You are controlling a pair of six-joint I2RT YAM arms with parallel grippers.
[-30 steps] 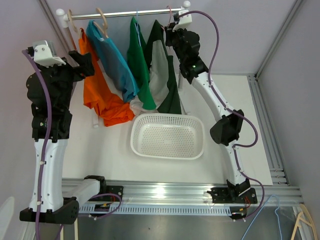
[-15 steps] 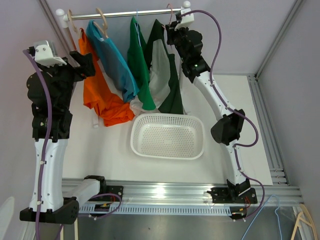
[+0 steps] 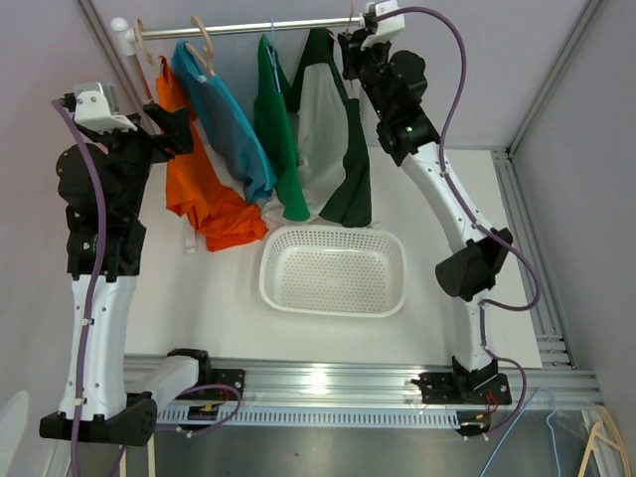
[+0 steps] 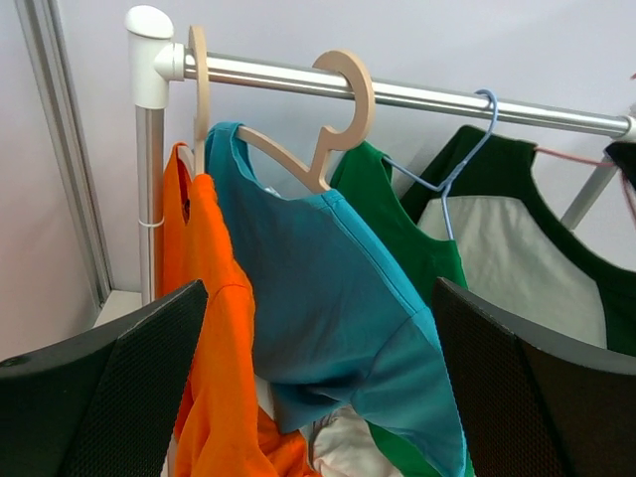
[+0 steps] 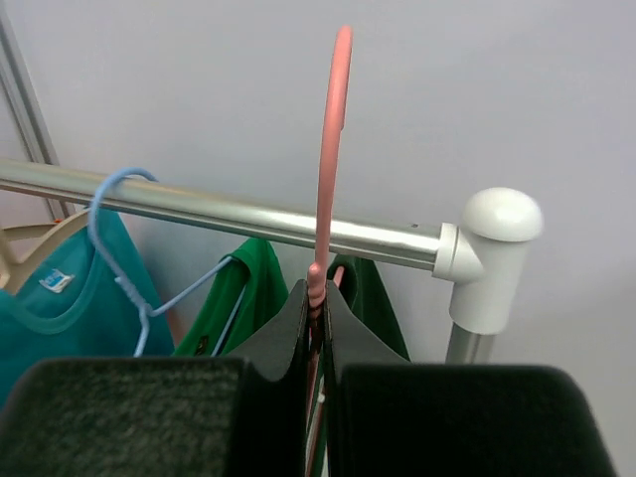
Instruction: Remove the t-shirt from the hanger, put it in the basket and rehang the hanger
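Note:
I should turn my left gripper and swing it onto the dark green sleeve, which hangs to its right in the top view, while my right gripper holds the hanger.
A dark green t-shirt with a grey front (image 3: pixel 328 129) hangs on a pink hanger (image 5: pixel 333 149) at the right end of the rail (image 3: pixel 248 27). My right gripper (image 5: pixel 318 298) is shut on the hanger's neck just under the hook, high at the rail's right end (image 3: pixel 355 45). The hook shows edge-on, reaching above the rail (image 5: pixel 199 207); whether it still rests on it I cannot tell. My left gripper (image 4: pixel 318 298) stands wide open at the left (image 3: pixel 177 127), apart from the clothes and facing the orange and teal shirts.
An orange shirt (image 3: pixel 194 189), a teal shirt (image 3: pixel 224 119) on a wooden hanger (image 4: pixel 338 99) and a green shirt (image 3: pixel 278 129) on a blue wire hanger (image 4: pixel 447 189) hang left of it. A white perforated basket (image 3: pixel 268 278) sits on the table below.
My right arm has risen and shifted right with the pink hanger. The dark green and grey t-shirt has come up and swung right with it. The left arm has hardly moved.

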